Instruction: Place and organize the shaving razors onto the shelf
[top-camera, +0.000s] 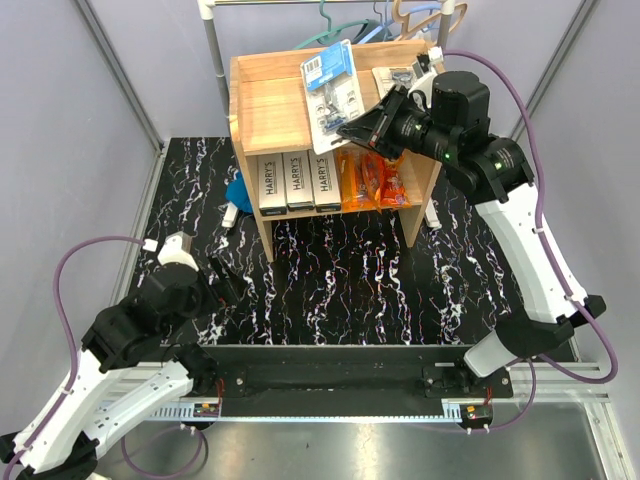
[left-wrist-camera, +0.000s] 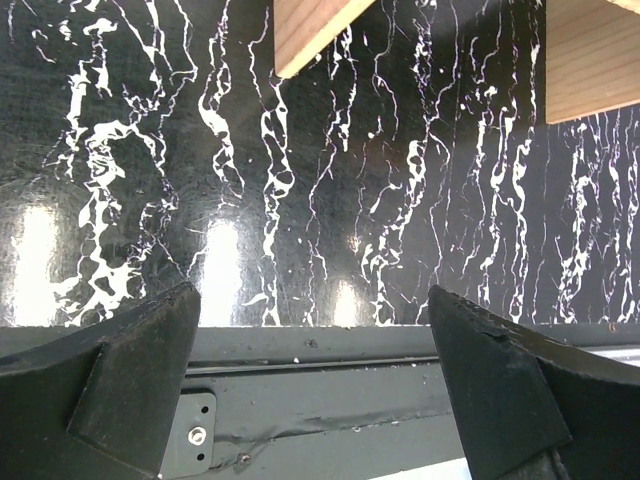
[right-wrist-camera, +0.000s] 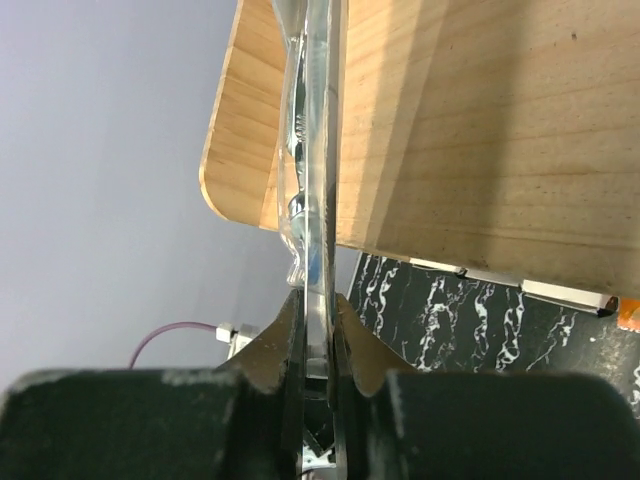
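Observation:
The shelf's wood lies below my right gripper, so the gripper should go down, put the tilted pack on the shelf's top level (top-camera: 368, 90) (right-wrist-camera: 410, 150) next to the second pack and let go of the tilted pack's edge.
The light wooden shelf (top-camera: 268, 110) stands at the back of the black marbled table. On its lower tier lie three white-and-black HARRY'S boxes (top-camera: 297, 182) and, to their right, three orange packets (top-camera: 375, 180). My right gripper (top-camera: 352, 128) is shut on the lower edge of a clear blister pack with a blue card (top-camera: 330, 92), held tilted over the top tier. In the right wrist view this pack (right-wrist-camera: 318, 180) runs edge-on between the jaws of the right gripper (right-wrist-camera: 318, 315). A second blister pack (top-camera: 398, 78) lies at the top right. My left gripper (top-camera: 222, 280) hangs open and empty over the near left of the table.
A metal clothes rail with hangers (top-camera: 400, 15) stands behind the shelf. A blue object (top-camera: 237, 190) and a small white piece (top-camera: 230, 213) lie by the shelf's left leg. Shelf legs (left-wrist-camera: 310, 30) show in the left wrist view. A grey mounting rail (top-camera: 330, 362) lines the near edge.

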